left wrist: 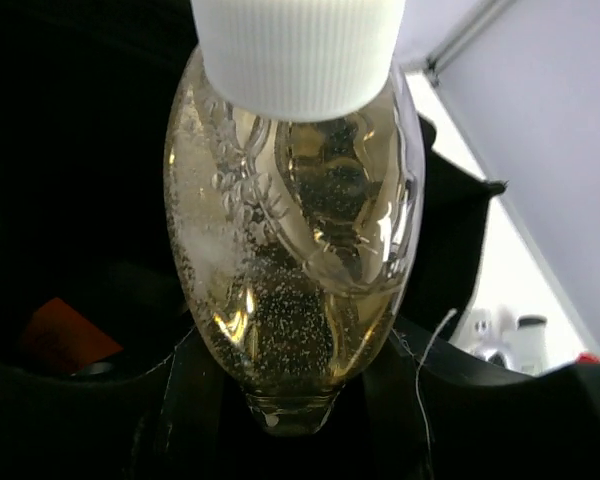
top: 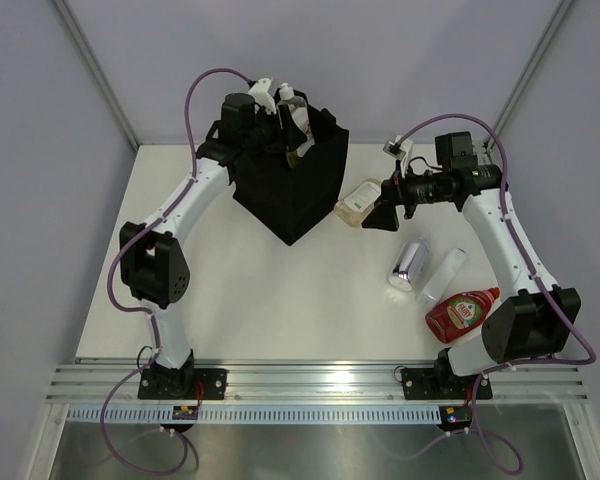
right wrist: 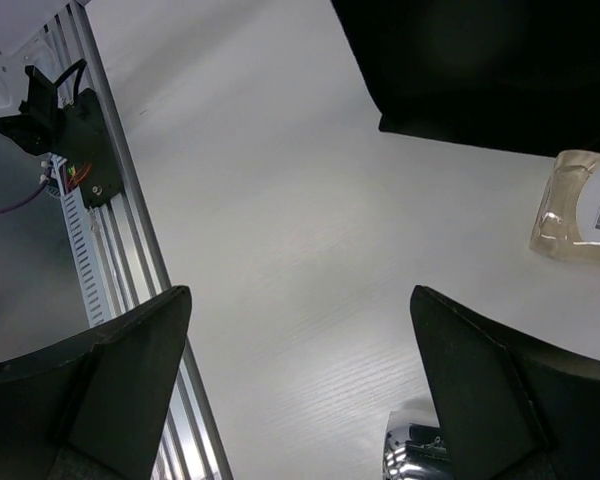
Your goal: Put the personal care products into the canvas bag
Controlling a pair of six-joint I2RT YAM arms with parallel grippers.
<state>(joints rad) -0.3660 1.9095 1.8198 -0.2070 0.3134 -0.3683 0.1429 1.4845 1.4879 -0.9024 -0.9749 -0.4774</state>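
Next, my left gripper should lower the amber bottle into the canvas bag's opening, tipping it further downward.
The black canvas bag [top: 292, 190] stands open at the back middle of the table. My left gripper [top: 285, 115] hangs over its mouth, shut on the clear amber bottle [left wrist: 295, 250], whose white cap [left wrist: 298, 50] points toward the wrist. An orange shape [left wrist: 65, 335] lies inside the bag. My right gripper [top: 378, 203] is open and empty [right wrist: 300, 292], next to the peach bottle [top: 357, 204], which lies by the bag's right corner [right wrist: 580, 205]. The silver bottle [top: 412, 264], the translucent white bottle [top: 443, 275] and the red bottle [top: 463, 312] lie at the right front.
A metal rail [top: 320, 385] runs along the table's near edge and also shows in the right wrist view [right wrist: 100, 230]. The bag's dark wall [right wrist: 480, 70] fills the top right of the right wrist view. The silver bottle's end [right wrist: 415, 455] sits by the right finger.
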